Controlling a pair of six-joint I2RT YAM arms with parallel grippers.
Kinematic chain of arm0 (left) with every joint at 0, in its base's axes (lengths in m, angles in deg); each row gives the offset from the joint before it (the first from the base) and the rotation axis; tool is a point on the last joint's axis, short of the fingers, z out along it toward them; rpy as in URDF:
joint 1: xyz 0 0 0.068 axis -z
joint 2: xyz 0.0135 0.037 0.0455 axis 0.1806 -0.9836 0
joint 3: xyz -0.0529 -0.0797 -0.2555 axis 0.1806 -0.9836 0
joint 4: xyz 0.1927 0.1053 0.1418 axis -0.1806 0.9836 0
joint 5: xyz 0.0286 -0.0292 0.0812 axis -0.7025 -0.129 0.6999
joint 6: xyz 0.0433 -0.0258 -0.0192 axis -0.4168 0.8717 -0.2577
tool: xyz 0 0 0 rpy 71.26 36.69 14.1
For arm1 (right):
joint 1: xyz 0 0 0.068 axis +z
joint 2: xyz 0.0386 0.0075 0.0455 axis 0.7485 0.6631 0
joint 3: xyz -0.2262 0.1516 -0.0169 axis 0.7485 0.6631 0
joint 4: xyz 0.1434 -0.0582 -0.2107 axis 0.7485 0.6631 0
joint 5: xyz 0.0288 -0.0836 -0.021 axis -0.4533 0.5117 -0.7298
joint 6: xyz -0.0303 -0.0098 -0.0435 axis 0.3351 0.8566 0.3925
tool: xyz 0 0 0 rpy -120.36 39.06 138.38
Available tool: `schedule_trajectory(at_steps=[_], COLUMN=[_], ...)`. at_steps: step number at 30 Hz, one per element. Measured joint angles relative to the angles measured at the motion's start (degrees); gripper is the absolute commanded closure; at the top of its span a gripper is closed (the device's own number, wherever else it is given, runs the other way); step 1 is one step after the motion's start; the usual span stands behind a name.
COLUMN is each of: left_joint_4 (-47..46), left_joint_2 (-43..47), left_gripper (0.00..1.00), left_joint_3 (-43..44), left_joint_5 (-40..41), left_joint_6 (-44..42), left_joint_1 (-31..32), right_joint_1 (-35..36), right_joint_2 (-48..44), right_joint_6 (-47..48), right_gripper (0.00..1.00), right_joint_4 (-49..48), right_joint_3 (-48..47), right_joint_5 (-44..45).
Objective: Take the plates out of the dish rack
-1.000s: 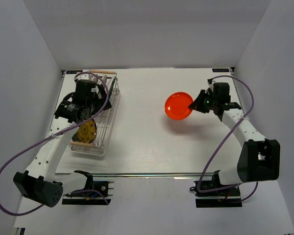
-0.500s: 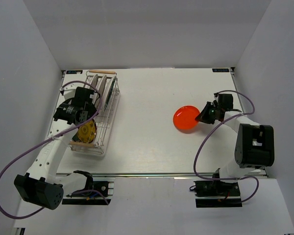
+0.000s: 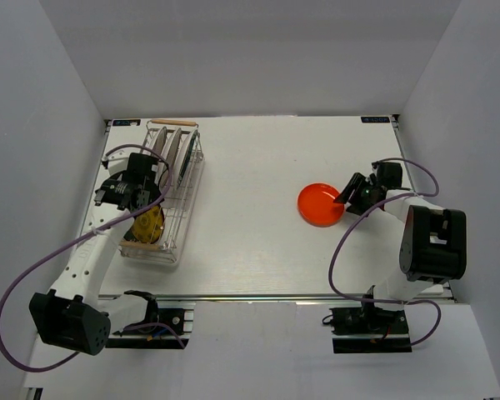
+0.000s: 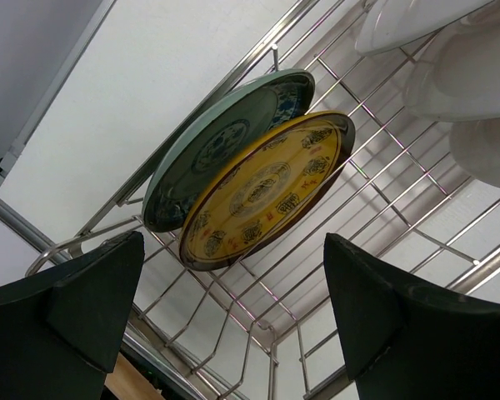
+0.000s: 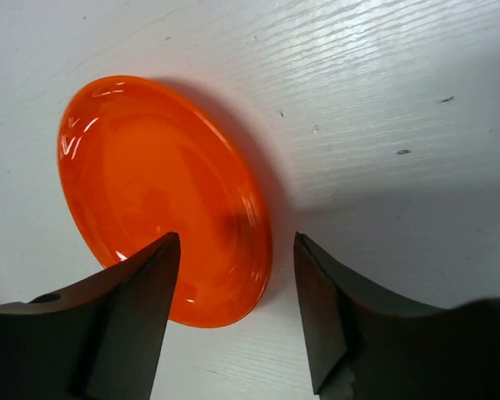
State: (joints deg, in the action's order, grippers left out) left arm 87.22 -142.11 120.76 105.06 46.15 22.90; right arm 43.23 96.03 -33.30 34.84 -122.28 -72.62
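My left gripper will go down toward the rack [image 4: 383, 192] next, with its fingers on either side of the yellow patterned plate's nearest rim [image 4: 198, 263], because that rim already faces the gap between the fingers.
The plain orange-red plate [image 3: 321, 204] [image 5: 150, 183] lies flat on the white table, right of centre. My right gripper [image 3: 348, 197] [image 5: 236, 242] hovers low at its right rim, open, with the jaws apart on either side of the rim and not touching it. The dish rack [image 3: 186, 210] [image 4: 383, 192] stands at the left. A yellow patterned plate [image 3: 150, 223] [image 4: 267, 187] and a blue-green plate [image 4: 208, 150] lean on edge in it. White plates [image 3: 173, 148] [image 4: 450, 75] stand toward its far end. My left gripper [image 3: 133, 200] [image 4: 233, 242] is wide open above the rack, facing the yellow plate and holding nothing.
White walls enclose the table on the left, back and right. Purple cables [image 3: 33, 275] loop off both arms. The rack's wooden handle [image 3: 142, 244] lies near the table's front-left edge.
The right gripper has lowered the orange-red plate onto the table and opened, letting it go. The left gripper has shifted a little left and nearer over the rack, still open.
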Motion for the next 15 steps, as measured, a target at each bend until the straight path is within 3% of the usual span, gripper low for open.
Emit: schedule_trajectory(at_steps=[3,4,15], left_joint_4=[-1.09,-1.25,-6.58], left_joint_2=[-0.11,-0.22,-0.50], left_gripper=[0.02,0.02,0.21], left_joint_3=[-1.46,-1.90,-6.49], left_joint_5=[-0.55,-0.74,-3.67], left_joint_6=[-0.72,-0.98,-6.56], left_joint_1=[-0.61,-0.81,-2.58], right_joint_1=[-0.48,-0.66,-0.92], right_joint_2=[-0.20,-0.50,-8.96], right_joint_6=[0.02,0.04,0.33], right_gripper=[0.21,0.11,0.11], right_joint_4=[0.35,0.70,3.17], right_joint_3=[0.00,0.00,-0.04], right_joint_5=[0.57,0.81,3.39])
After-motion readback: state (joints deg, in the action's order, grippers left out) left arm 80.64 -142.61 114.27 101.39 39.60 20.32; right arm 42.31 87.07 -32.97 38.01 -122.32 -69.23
